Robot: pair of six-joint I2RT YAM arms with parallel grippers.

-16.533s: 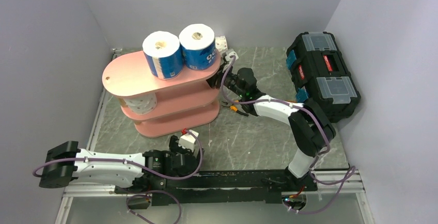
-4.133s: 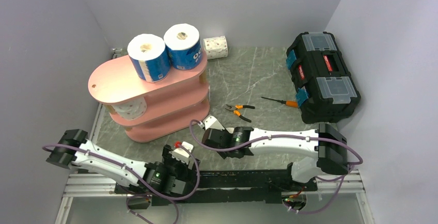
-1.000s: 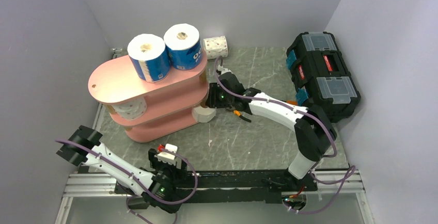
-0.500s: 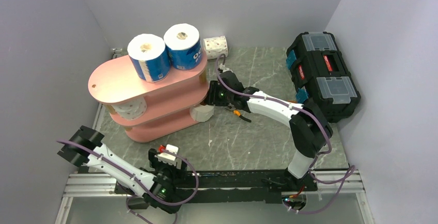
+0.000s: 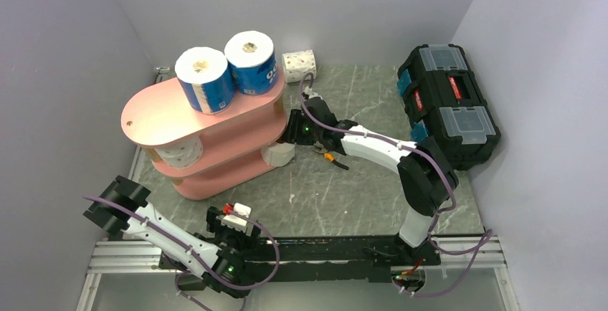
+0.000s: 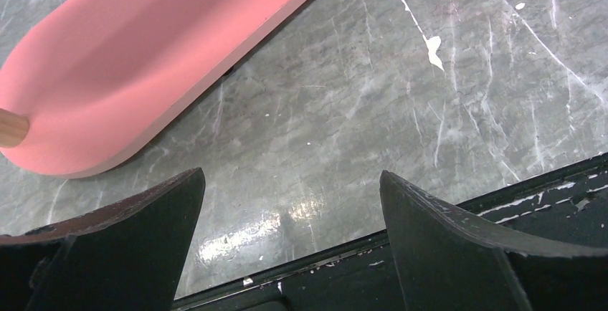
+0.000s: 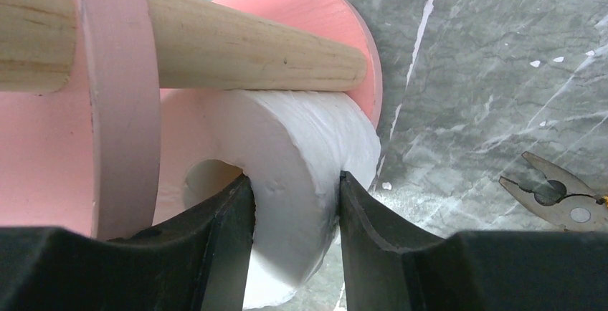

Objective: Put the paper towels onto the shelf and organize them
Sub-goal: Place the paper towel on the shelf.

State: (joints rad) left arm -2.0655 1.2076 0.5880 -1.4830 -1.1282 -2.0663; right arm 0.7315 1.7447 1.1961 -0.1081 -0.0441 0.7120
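Observation:
My right gripper needs to move along the shelf next, to the left in the top view, and then open, because the plain white roll sticks out past the bottom level's edge.
The pink shelf (image 5: 154, 114) stands at the left, with two blue-wrapped paper towels (image 5: 203, 78) (image 5: 250, 62) upright on its top board. A speckled roll (image 5: 179, 155) sits on the middle tier. My right gripper (image 5: 287, 142) (image 7: 295, 189) is shut on a plain white roll (image 5: 278, 154) (image 7: 301, 153) at the right end of the bottom tier: one finger sits in its core, the other outside its wall. Another speckled roll (image 5: 299, 66) lies on the table behind the shelf. My left gripper (image 5: 233, 218) (image 6: 290, 182) hangs open and empty by the near edge.
A black toolbox (image 5: 448, 103) sits at the right. Orange-handled pliers (image 5: 331, 157) (image 7: 556, 193) lie on the marble just right of the held roll. A wooden post (image 7: 251, 46) of the shelf crosses just above the roll. The black base rail (image 5: 323, 250) runs along the near edge.
My right gripper has pushed the white roll a little further in against the shelf's right end, and the shelf has shifted slightly left. My left arm has drawn back a little toward the near edge.

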